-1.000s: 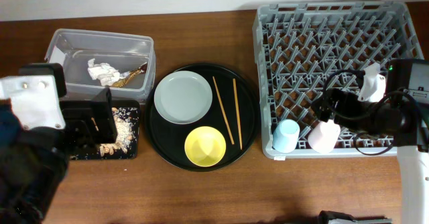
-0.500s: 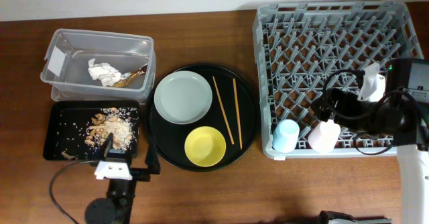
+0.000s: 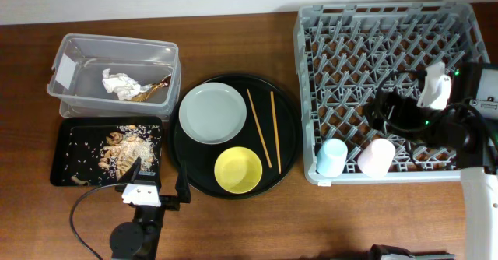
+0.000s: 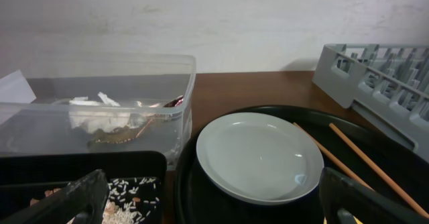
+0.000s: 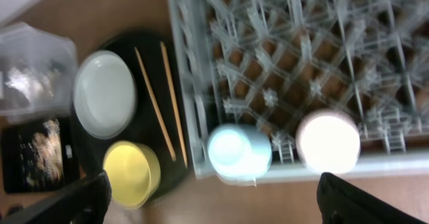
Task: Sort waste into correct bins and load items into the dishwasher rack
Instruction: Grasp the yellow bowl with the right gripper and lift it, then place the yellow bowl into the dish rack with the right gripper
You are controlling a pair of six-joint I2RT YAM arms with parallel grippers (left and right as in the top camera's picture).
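I will bring my right gripper to the left in the overhead view and down onto the yellow bowl's chopstick-side rim (image 3: pixel 258 163), because the bowl is outside the rack (image 3: pixel 389 26).
The grey dishwasher rack (image 3: pixel 389 26) holds the light blue cup (image 3: pixel 332 157) and the pink cup (image 3: pixel 377 156) in its front row. My right gripper (image 3: pixel 381 116) hovers open and empty above the rack, behind the pink cup (image 5: pixel 328 141). The round black tray (image 3: pixel 289 147) carries the grey-green plate (image 3: pixel 212 112), yellow bowl (image 3: pixel 238 169) and two chopsticks (image 3: pixel 259 128). The clear tub (image 3: pixel 117 51) holds the white tissue (image 3: pixel 118 85) and brown wrapper (image 3: pixel 152 90). The flat black tray (image 3: pixel 74 155) holds food scraps (image 3: pixel 128 147). My left gripper (image 3: pixel 156 184) is open and empty at the flat tray's front right corner.
The left wrist view looks over the plate (image 4: pixel 258 155) toward the tub (image 4: pixel 94 117) and a rack corner (image 4: pixel 382 83). The left arm's cable (image 3: pixel 78 221) loops on the table's front edge. A wall runs behind the table.
My left arm has come down to the flat tray's front right corner. My right gripper has stayed almost still behind the pink cup, which stands free in the rack.
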